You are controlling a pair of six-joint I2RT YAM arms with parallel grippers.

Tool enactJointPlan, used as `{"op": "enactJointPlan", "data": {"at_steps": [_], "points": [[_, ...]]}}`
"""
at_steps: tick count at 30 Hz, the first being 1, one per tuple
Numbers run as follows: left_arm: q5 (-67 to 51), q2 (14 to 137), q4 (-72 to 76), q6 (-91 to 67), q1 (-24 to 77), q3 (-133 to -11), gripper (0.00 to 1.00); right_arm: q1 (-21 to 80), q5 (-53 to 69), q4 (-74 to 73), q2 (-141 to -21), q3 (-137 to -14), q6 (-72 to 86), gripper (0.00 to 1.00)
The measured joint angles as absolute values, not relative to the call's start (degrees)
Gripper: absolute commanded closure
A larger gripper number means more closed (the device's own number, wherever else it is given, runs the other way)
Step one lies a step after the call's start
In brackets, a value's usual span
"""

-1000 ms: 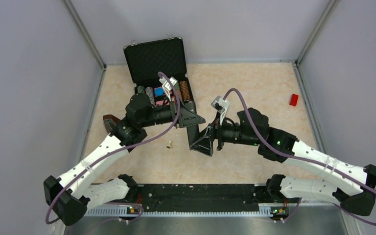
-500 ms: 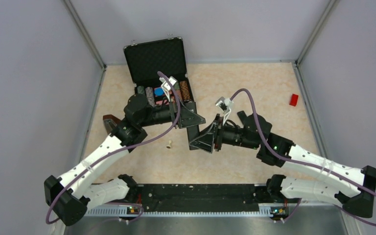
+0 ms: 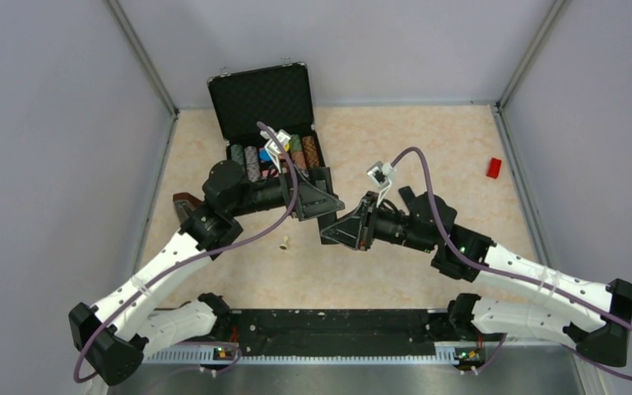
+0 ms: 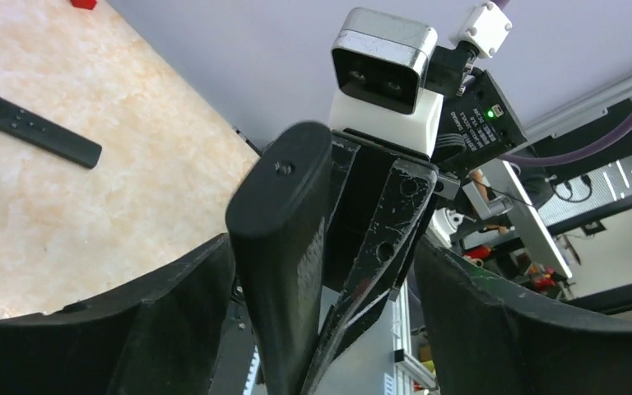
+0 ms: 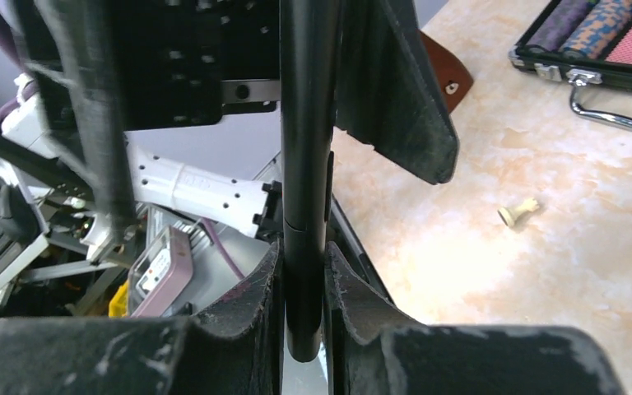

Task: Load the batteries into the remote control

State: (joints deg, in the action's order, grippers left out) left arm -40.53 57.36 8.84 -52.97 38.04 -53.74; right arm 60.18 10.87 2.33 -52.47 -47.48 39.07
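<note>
I need to swing my right gripper over next, turn it downward, lower the remote control and let go of it on the bare tabletop beside the other remote control point(image 4: 33, 127), to the right of where the gripper is now in the top view.
A black bar point(image 5: 304, 123) is held in the air between the two arms, upright in the right wrist view, with a seam across its edge and no buttons showing. My right gripper point(image 5: 304, 255) is shut on its lower end. My left gripper point(image 4: 321, 247) is open, its fingers point(image 4: 173, 313) standing apart from the bar point(image 4: 284, 230) on both sides. In the top view both grippers point(image 3: 329, 206) point(image 3: 331, 234) meet at mid-table and cover the bar. The remote control point(image 4: 33, 127), slim, black and with small buttons, lies flat on the table. The batteries are out of view.
An open black case point(image 3: 271, 123) with rows of coloured chips stands at the back. A cream peg point(image 3: 284, 243) lies left of the grippers, and a brown piece point(image 3: 183, 204) by the left arm. A red block point(image 3: 494, 167) sits far right.
My right gripper has closed on the black bar. My left gripper, shut on it before, has opened and drawn back a little to the left.
</note>
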Motion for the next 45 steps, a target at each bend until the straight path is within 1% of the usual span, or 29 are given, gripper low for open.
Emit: {"op": "enactJointPlan", "data": {"at_steps": [1,6,9,14,18,24,30,34,40,42,43,45], "points": [[-39.6,56.8,7.5,-52.5,38.0,-53.7,0.02,60.2,10.3,2.1,-52.5,-47.5,39.0,0.96],[-34.0,54.9,1.6,-49.3,38.0,-53.8,0.01,60.1,5.4,-1.4,-52.4,-47.5,37.5,0.97],[-24.8,53.2,-6.1,-47.2,38.1,-54.2,0.01,59.7,0.1,-7.0,-52.6,-47.8,36.0,0.96],[-2.9,48.0,-20.1,-45.3,38.1,-54.4,0.01,56.0,-11.2,-19.7,-56.1,-49.3,33.4,0.95],[6.6,43.6,-25.7,-44.5,38.0,-54.2,0.01,50.7,-20.3,-29.2,-62.2,-50.0,31.7,0.95],[11.4,41.4,-28.4,-44.4,38.0,-52.9,0.01,46.4,-30.2,-36.6,-74.2,-50.5,28.5,0.96],[11.7,42.8,-28.7,-44.4,38.0,-52.8,0.01,45.5,-35.7,-37.5,-88.1,-54.5,23.6,0.96],[11.8,42.9,-28.8,-44.4,38.0,-52.8,0.01,45.3,-36.4,-36.9,-91.9,-56.1,19.8,0.88],[12.4,42.9,-28.8,-44.4,38.0,-52.8,0.01,45.2,-37.3,-35.8,-99.0,-59.4,15.2,0.78],[12.6,42.9,-28.8,-44.5,38.0,-52.8,0.01,45.2,-37.4,-35.8,-100.6,-59.4,14.2,0.73],[12.8,42.9,-28.8,-44.4,38.0,-52.8,0.01,45.2,-37.3,-35.8,-101.0,-59.4,13.8,0.7],[13.0,42.9,-29.0,-44.5,38.0,-52.8,0.01,45.2,-36.9,-35.7,-101.0,-59.4,13.0,0.57]]}}
